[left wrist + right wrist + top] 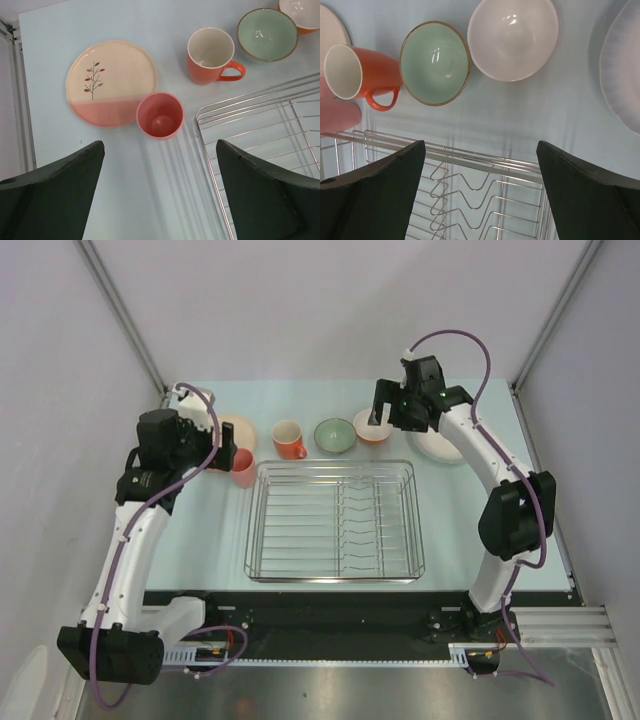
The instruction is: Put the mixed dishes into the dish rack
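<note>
Next, my right gripper needs to go down and to the left in the top view, onto the upturned rim of the green bowl beside the white-lined bowl.
The chrome wire dish rack stands empty mid-table. Behind it in a row are the cream-pink leaf-motif plate, pink cup, orange mug, pale green bowl, orange white-lined bowl and white plate. My left gripper is open and empty, hovering just short of the pink cup and plate. My right gripper is open and empty above the rack's far rail, near the white-lined bowl, the green bowl and the mug.
The rack's upright dividers fill its right half. The white plate lies right of the right gripper. A metal frame post runs along the table's left edge. Grey walls enclose the table.
</note>
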{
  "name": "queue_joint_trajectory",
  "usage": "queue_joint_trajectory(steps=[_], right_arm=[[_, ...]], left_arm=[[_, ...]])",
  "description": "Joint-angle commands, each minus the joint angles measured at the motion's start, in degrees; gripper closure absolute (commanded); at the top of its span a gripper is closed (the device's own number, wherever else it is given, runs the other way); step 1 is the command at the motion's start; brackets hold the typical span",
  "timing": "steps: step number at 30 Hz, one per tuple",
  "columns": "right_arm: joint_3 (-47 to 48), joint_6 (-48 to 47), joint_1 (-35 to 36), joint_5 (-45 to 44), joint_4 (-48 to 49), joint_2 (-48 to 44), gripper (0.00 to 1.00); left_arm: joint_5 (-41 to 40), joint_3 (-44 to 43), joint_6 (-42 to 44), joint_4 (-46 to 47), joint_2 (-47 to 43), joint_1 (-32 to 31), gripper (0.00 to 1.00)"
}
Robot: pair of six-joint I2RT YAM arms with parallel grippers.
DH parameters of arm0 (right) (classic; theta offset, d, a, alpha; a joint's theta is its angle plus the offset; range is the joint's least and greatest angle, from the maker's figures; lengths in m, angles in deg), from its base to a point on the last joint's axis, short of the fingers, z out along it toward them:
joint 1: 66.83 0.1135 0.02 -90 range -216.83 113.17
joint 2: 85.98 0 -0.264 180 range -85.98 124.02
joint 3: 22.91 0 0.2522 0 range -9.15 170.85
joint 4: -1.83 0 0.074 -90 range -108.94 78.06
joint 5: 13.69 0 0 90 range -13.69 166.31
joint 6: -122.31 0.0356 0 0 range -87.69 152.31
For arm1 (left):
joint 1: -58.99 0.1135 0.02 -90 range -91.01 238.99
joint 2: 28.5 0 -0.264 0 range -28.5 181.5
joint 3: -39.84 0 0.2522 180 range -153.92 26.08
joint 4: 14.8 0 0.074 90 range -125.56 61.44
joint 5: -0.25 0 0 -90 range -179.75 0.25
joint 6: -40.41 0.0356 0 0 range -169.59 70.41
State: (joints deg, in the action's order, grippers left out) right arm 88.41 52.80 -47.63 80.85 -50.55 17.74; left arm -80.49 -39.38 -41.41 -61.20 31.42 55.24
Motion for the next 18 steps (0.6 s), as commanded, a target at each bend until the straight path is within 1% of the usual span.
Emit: queue_joint_trajectory(steps=[1,4,5,7,8,10,11,14,18], right_arm=[[4.2,0.5,0.6,0.6,2.9,1.5,0.0],[5.9,2.5,0.7,0.9,4.7,4.1,0.0],[5.9,2.8,1.3,1.0,6.9,5.1,0.0],[7.6,3.1,3.0,0.0,8.0,7.0,0.0],[8.8,3.1,3.6,-0.9,7.9,9.7,0.0],[14.1,2.6,5.8,-3.5,6.9,12.6,0.0],[16.2,2.5,6.3,-4.3,5.4,16.0,0.0],[20.6,3.1,7.3,-6.6,4.9,19.7,0.08],[20.5,5.2,7.3,-7.3,6.2,22.6,0.09]], left_arm=[[0.3,1.3,0.6,2.7,-0.4,-0.2,0.0],[0.7,2.0,0.9,2.8,-0.7,-0.1,0.0],[0.7,2.3,0.9,3.2,-0.8,0.1,0.0],[0.8,2.8,1.0,3.6,-1.1,0.4,0.0],[0.8,2.9,1.0,3.6,-1.0,0.5,0.0],[1.2,2.9,0.9,3.6,-0.9,0.8,0.0],[1.2,3.0,1.0,3.3,-1.1,1.1,0.0],[1.9,3.2,1.4,3.3,-1.6,1.9,0.0],[2.5,4.5,1.9,3.2,-2.1,3.0,0.0]])
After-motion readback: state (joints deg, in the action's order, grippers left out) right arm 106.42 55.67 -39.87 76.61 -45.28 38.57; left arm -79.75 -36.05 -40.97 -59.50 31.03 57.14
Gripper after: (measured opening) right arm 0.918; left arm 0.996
